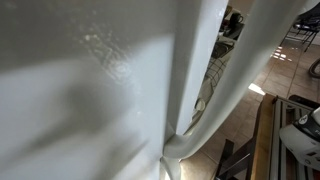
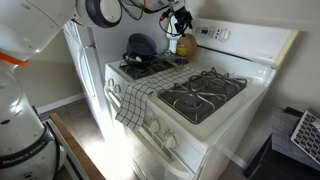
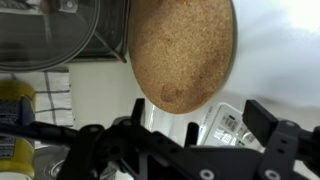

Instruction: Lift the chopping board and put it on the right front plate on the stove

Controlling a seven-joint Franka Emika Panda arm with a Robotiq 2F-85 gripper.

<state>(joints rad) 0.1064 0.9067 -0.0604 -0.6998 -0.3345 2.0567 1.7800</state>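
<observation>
The robot should next lower its gripper onto the board's near edge (image 2: 188, 36) (image 3: 178, 109) just below it, because its open fingers are already on either side of that edge.
The chopping board is a round, brown, cork-like disc. In an exterior view the board (image 2: 186, 46) stands upright against the stove's back panel, behind the rear burners. It fills the top of the wrist view (image 3: 182, 48). My gripper (image 2: 180, 18) hangs just above the board. In the wrist view the gripper (image 3: 197, 108) is open and empty, with a finger on each side below the board's lower edge and not touching it. The front burner on the right (image 2: 200, 96) has bare black grates.
A dark pan (image 2: 140, 46) sits at the left side of the stove. A checkered towel (image 2: 138, 96) drapes over the stove front. A glass lid (image 3: 60, 30) and a yellow item (image 3: 14, 112) lie left of the board. A white surface (image 1: 90, 90) blocks most of an exterior view.
</observation>
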